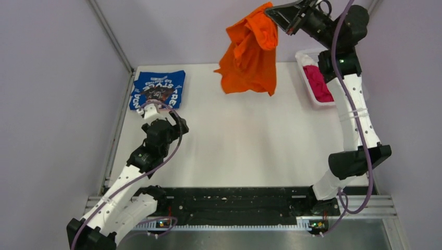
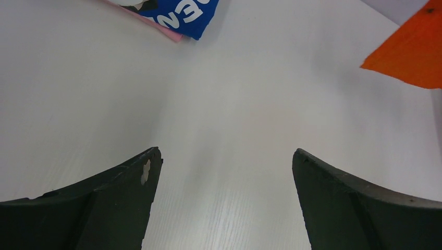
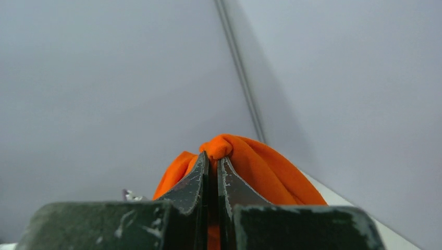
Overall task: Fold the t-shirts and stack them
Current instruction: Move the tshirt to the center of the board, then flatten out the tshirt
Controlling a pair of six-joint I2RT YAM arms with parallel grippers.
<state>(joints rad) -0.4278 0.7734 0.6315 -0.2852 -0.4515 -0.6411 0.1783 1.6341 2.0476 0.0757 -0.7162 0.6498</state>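
Note:
My left gripper will go down to the right in the top view, onto the orange t-shirt's loose edge [image 1: 220, 72] [image 2: 374, 63], since the t-shirt hangs bunched from my right gripper alone.
The orange t-shirt [image 1: 249, 54] hangs bunched in the air over the far middle of the table. My right gripper [image 1: 274, 15] is shut on its top edge; the wrist view shows orange cloth [image 3: 260, 166] pinched between the closed fingers [image 3: 212, 159]. The blue t-shirt [image 1: 158, 89] with white lettering lies folded at the far left of the table; its corner shows in the left wrist view [image 2: 182, 13]. My left gripper [image 2: 225, 161] is open and empty over bare table, just near of the blue shirt [image 1: 151, 110]. A corner of the orange shirt [image 2: 412, 49] shows at right.
A white basket [image 1: 307, 57] with a pink-red cloth [image 1: 319, 83] inside stands at the far right of the white table [image 1: 245, 140]. Grey walls enclose the table on the left, back and right. A black rail [image 1: 234, 200] runs along the near edge.

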